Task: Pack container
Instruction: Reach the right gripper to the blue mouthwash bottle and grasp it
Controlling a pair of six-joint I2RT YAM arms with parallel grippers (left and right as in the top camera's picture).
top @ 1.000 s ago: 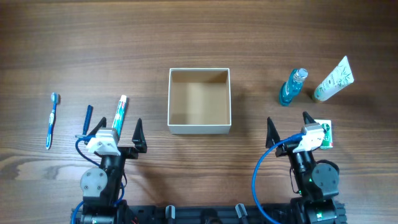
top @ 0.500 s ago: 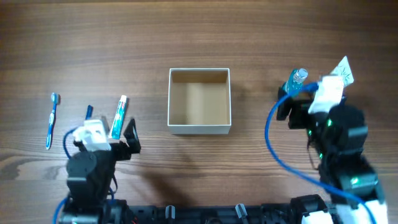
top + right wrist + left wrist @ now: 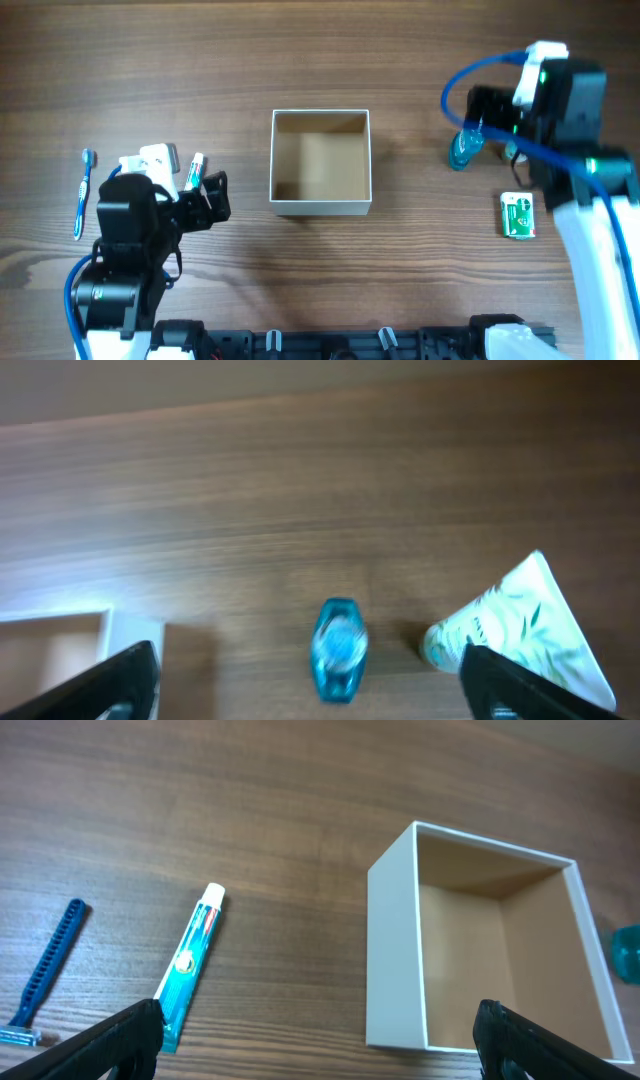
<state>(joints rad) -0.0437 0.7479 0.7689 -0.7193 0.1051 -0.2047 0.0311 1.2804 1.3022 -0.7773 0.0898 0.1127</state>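
Note:
My right gripper will move down around the blue bottle, around its upper end (image 3: 471, 137) (image 3: 341, 643), and close, since the bottle stands upright between my open fingers in the wrist view.
The container (image 3: 320, 208), a square white box with a tan inside, stands empty at the table's middle. It also shows in the left wrist view (image 3: 395, 960) and at the lower left of the right wrist view (image 3: 60, 650). My left gripper (image 3: 205, 200) is open and empty (image 3: 320, 1045), raised left of the container beside a toothpaste tube (image 3: 190, 965). My right gripper (image 3: 478, 125) is open and empty (image 3: 310, 680), hovering above an upright blue bottle (image 3: 338, 650), which stands between the jaws in that view.
A blue toothbrush (image 3: 82, 195) lies at the far left, with a blue razor (image 3: 45, 970) beside the toothpaste. A white leaf-printed tube (image 3: 510, 625) stands right of the bottle. A green soap box (image 3: 517, 216) lies at the front right.
My right arm has swung from the front right to the back, over the blue bottle, uncovering the soap box. My left arm has risen and shifted slightly left.

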